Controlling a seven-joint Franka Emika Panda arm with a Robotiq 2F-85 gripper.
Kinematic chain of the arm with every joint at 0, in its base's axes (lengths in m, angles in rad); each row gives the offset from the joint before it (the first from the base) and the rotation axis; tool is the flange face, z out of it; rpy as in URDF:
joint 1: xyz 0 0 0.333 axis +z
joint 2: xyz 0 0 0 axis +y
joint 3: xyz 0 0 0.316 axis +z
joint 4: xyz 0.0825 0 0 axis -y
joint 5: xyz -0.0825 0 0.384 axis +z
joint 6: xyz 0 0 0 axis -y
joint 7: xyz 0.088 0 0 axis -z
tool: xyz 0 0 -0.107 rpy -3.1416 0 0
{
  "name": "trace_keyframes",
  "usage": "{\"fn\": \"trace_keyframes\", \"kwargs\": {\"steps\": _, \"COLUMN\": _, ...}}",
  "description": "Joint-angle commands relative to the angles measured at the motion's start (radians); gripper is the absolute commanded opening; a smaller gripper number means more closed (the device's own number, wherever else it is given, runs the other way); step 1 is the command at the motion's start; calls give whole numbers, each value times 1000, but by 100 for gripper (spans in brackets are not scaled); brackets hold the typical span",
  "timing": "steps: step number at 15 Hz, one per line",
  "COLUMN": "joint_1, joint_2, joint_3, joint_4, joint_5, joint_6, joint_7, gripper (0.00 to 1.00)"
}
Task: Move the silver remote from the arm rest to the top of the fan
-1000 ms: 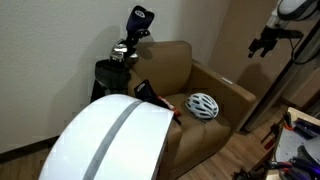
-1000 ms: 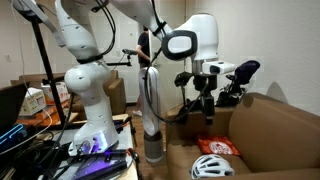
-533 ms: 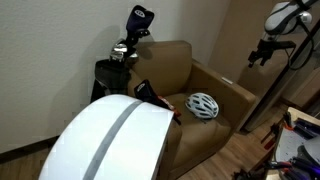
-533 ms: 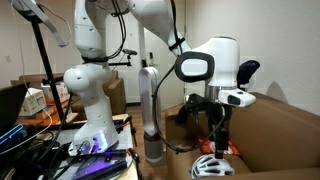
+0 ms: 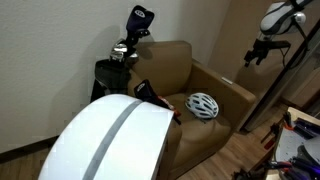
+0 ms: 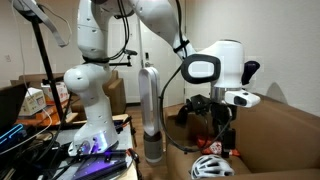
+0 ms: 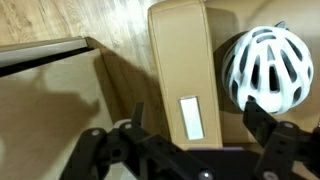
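Note:
Next, my gripper moves down and outward to the arm rest. It then closes around the silver remote's middle (image 7: 192, 118), as the silver remote's long sides face my open fingers.
The silver remote (image 7: 191, 118) lies flat along the brown arm rest (image 7: 178, 50) in the wrist view. My gripper (image 7: 195, 135) is open and hangs above it, with one finger on each side of the arm rest and nothing held. In both exterior views the gripper (image 5: 258, 55) (image 6: 225, 135) is well above the armchair. The fan (image 5: 110, 140), a large white dome with a grey band, fills the near corner of an exterior view.
A white vented helmet (image 5: 203, 105) (image 7: 265, 68) lies on the chair seat beside the arm rest. A black-and-red object (image 5: 150, 93) rests on the other arm rest. A golf bag (image 5: 125, 55) stands behind the chair. A tall grey column (image 6: 150, 110) stands by the robot base.
The arm has swung over towards the chair's arm rest and come lower. The gripper stays open. The remote has not moved.

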Motion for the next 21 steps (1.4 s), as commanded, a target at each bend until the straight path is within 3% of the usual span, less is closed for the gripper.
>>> {"fn": "trace_keyframes", "kwargs": {"steps": 1, "joint_1": -10, "joint_2": 196, "joint_3": 54, "joint_4": 192, "joint_5": 63, "joint_6": -30, "joint_7": -29, "gripper": 100}}
{"fn": "trace_keyframes", "kwargs": {"steps": 10, "joint_1": -47, "joint_2": 545, "joint_3": 73, "joint_4": 568, "joint_5": 35, "joint_6": -187, "joint_7": -2, "gripper": 100}}
{"fn": "trace_keyframes", "kwargs": {"steps": 16, "joint_1": -99, "joint_2": 651, "joint_3": 122, "joint_4": 679, "joint_5": 61, "joint_6": -288, "joint_7": -45, "gripper": 100}}
{"fn": "trace_keyframes", "kwargs": {"steps": 21, "joint_1": -136, "joint_2": 684, "joint_3": 161, "joint_4": 724, "joint_5": 86, "joint_6": -300, "joint_7": -84, "gripper": 100}}
